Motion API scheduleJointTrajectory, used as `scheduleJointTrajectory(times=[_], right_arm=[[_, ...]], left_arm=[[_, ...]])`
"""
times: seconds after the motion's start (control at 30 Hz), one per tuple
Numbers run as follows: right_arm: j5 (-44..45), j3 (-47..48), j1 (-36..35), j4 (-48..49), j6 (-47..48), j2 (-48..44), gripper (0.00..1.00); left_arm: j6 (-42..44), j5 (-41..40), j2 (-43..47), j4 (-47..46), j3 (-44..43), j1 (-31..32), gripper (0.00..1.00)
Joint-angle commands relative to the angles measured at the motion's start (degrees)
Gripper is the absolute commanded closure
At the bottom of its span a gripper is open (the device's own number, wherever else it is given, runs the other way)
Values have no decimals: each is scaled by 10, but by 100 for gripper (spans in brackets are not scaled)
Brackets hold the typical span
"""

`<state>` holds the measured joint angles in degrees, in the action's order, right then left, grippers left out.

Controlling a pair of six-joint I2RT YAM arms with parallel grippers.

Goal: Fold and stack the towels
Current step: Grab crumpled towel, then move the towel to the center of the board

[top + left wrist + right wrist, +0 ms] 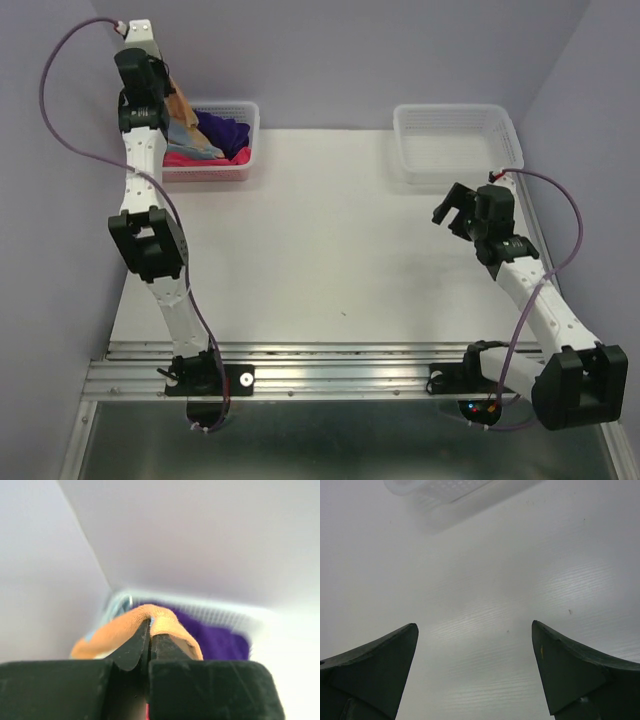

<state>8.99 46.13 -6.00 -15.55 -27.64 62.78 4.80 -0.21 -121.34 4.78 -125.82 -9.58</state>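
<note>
I should lift the orange-tan towel (180, 106) high past the basket's rim with my left gripper. Then I should lower it over the empty table between the baskets.
Several towels lie in the left white basket (247, 112) at the back left: a dark purple towel (225, 129), a pink-red towel (190, 158) and an orange-tan towel (180, 106) with a light blue part showing beside it. My left gripper (149, 622) is shut on a fold of the orange-tan towel (172, 625) and holds it above the basket; the purple towel (220, 640) shows behind it. My right gripper (452, 212) is open and empty above the bare table at the right, its fingertips (402, 640) wide apart.
An empty white mesh basket (457, 140) stands at the back right; its corner shows in the right wrist view (440, 490). Lilac walls enclose the table on the left, back and right. A metal rail (330, 370) runs along the near edge.
</note>
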Motion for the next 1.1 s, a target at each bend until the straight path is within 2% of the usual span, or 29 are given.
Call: scheduleJointTrajectory(times=[0.0, 0.1, 0.23, 0.37, 0.4, 0.47, 0.53, 0.63, 0.8, 0.9, 0.93, 1.0, 1.03, 1.07], right_arm=[[-17, -2, 2, 43, 4, -30, 0], [-27, -6, 2, 50, 3, -36, 0], [-49, -6, 2, 59, -3, -36, 0], [-58, -7, 2, 56, -6, -42, 0], [-57, -9, 2, 55, -7, -49, 0], [-57, -11, 3, 54, -9, -56, 0], [-58, -12, 2, 51, -15, -71, 0], [-43, -13, 2, 37, -29, -96, 0], [51, -3, 2, -35, -52, -142, 0], [105, 5, 2, -80, -68, -178, 0], [111, 5, 2, -88, -71, -189, 0], [117, 4, 2, -88, -73, -218, 0], [112, 2, 2, -83, -73, -228, 0], [107, -2, 2, -79, -71, -236, 0]], left_arm=[[-46, 6, 79, -86, -78, 6, 100], [-100, 33, 93, -93, -108, 8, 100], [-114, 108, 134, -107, -116, 39, 100], [-56, 51, 209, -113, -94, 141, 100], [-52, 34, 221, -113, -91, 195, 100], [-9, -14, 246, -113, -87, 251, 100], [-2, -25, 259, -113, -84, 320, 100], [-9, -7, 276, -119, -76, 381, 100], [-63, 16, 291, -125, -48, 413, 100], [-76, -39, 326, -123, 38, 413, 100], [-80, -91, 350, -129, 107, 412, 100], [-96, -158, 375, -127, 191, 409, 100], [-114, -223, 384, -122, 274, 407, 100], [-157, -252, 401, -114, 314, 405, 100]])
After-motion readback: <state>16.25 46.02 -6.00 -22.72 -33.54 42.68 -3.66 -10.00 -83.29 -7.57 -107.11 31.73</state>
